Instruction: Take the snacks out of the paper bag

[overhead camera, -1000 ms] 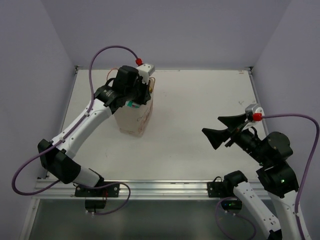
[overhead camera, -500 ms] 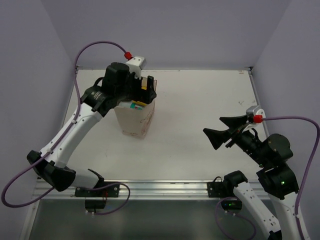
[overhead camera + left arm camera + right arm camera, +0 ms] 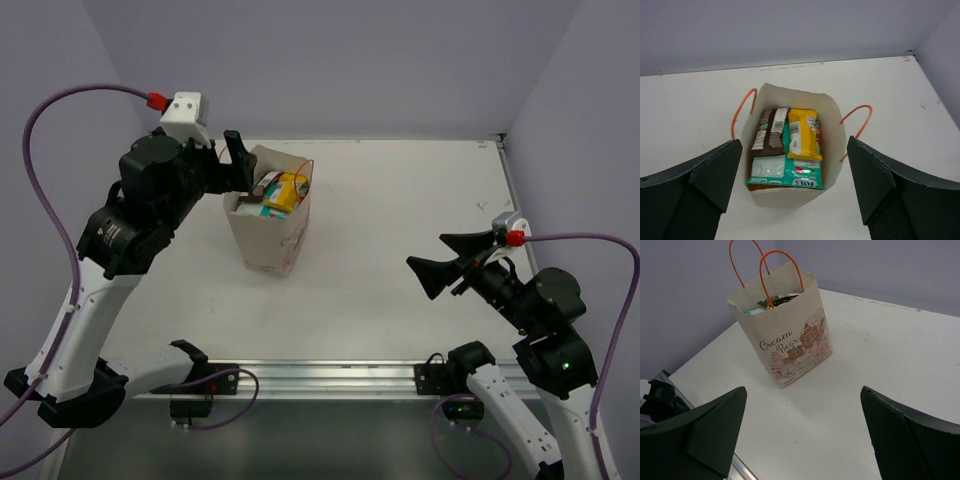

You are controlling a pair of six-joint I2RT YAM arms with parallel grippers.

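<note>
My left gripper moves down and shifts onto the bag's rim beside the brown bar next, since that lies below and to its left in the wrist view.
The cream paper bag (image 3: 272, 238) stands upright at the table's back left, with orange string handles and a bear print (image 3: 790, 342). Its mouth is open, with snacks packed inside: a yellow packet (image 3: 803, 133), a teal packet (image 3: 790, 173) and a dark brown bar (image 3: 768, 133). The yellow packet also shows from above (image 3: 286, 190). My left gripper (image 3: 794, 146) hangs open above and to the left of the bag's mouth, its fingers clear of the bag and holding nothing; in the top view it (image 3: 230, 172) is at the bag's left rim. My right gripper (image 3: 428, 252) stands open and empty, far to the right, facing the bag (image 3: 804, 390).
Purple walls close in the white table (image 3: 400, 200) at the back and both sides. A metal rail (image 3: 330, 375) runs along the near edge. The left arm's purple cable (image 3: 50, 170) loops high on the left.
My left gripper has opened and risen up and to the left, away from the bag's mouth, uncovering the snacks inside. The right arm has stayed put.
</note>
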